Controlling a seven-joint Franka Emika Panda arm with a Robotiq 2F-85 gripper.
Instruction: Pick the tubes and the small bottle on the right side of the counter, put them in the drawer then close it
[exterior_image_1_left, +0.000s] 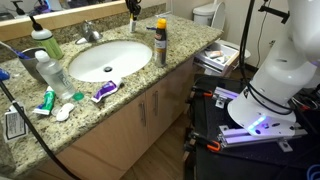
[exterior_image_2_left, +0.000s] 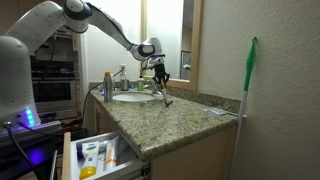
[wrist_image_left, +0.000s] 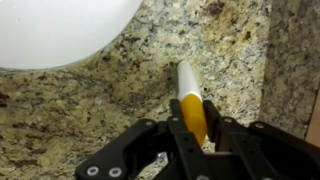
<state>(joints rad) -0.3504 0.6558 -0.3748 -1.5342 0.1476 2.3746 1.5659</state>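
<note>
I will lift my gripper next, swing it back over the open drawer (exterior_image_2_left: 125, 160) and lower the tube to let it go, because the drawer is below my gripper and farther back.
In the wrist view a small yellow tube (wrist_image_left: 187, 92) with a white cap is held above the granite counter (wrist_image_left: 90, 110), cap pointing away from me. My gripper (wrist_image_left: 195, 123) is shut on its yellow body, one finger (wrist_image_left: 176, 130) pressed against each side. In both exterior views the gripper (exterior_image_1_left: 133, 8) (exterior_image_2_left: 157, 72) is above the back of the counter beside the sink (exterior_image_1_left: 108, 58). The drawer (exterior_image_2_left: 125, 160) stands pulled out. A whitish tube (exterior_image_2_left: 92, 152) and a small yellow-orange thing (exterior_image_2_left: 88, 172) lie inside it.
A tall grey can (exterior_image_1_left: 161, 42) with an orange cap stands next to the sink. A clear water bottle (exterior_image_1_left: 50, 72), a purple-and-white tube (exterior_image_1_left: 104, 91) and a green-and-blue tube (exterior_image_1_left: 47, 100) sit on the other side. The faucet (exterior_image_1_left: 90, 32) and backsplash are close to the gripper.
</note>
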